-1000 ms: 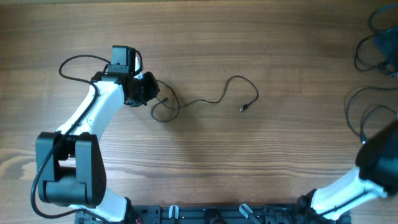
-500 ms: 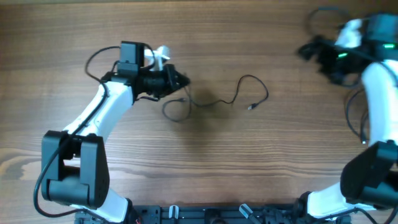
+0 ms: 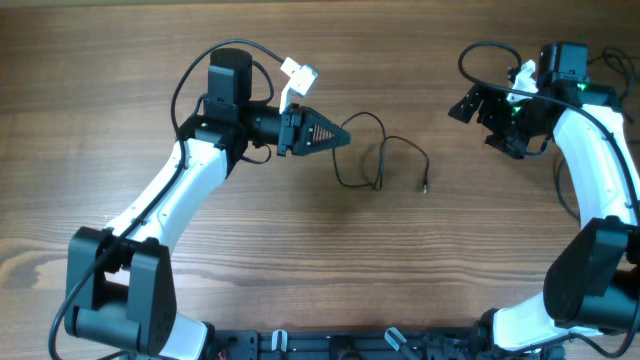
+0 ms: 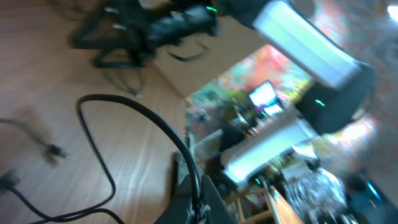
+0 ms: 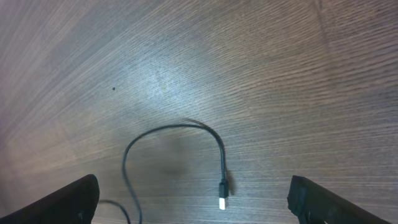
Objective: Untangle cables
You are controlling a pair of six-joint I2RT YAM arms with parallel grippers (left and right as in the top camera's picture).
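Note:
The cable is still lying in crossing loops, so I will move its end to the right in the overhead view with my left gripper, over those loops, and let go.
One thin black cable [image 3: 381,172] lies in loose loops at the table's middle, its plug end [image 3: 424,185] to the right. My left gripper [image 3: 343,134] points right and is shut on this cable partway along, leaving its other end free; the left wrist view shows the cord [image 4: 124,102] pinched between the jaws [image 4: 200,200]. My right gripper [image 3: 480,125] hovers to the right of the cable, open wide and empty. The right wrist view shows the cable [image 5: 168,129] curving on the wood with its silver-tipped plug [image 5: 222,200] between the spread fingers [image 5: 193,190].
More thin black cords [image 3: 562,190] lie at the table's right edge, partly hidden by the right arm. The left wrist view is blurred; it shows the right arm [image 4: 155,28] across the table and clutter beyond the table edge.
My left gripper has moved right, dragging the cable with it toward the middle. My right arm has swung in from the right edge toward the cable's plug end.

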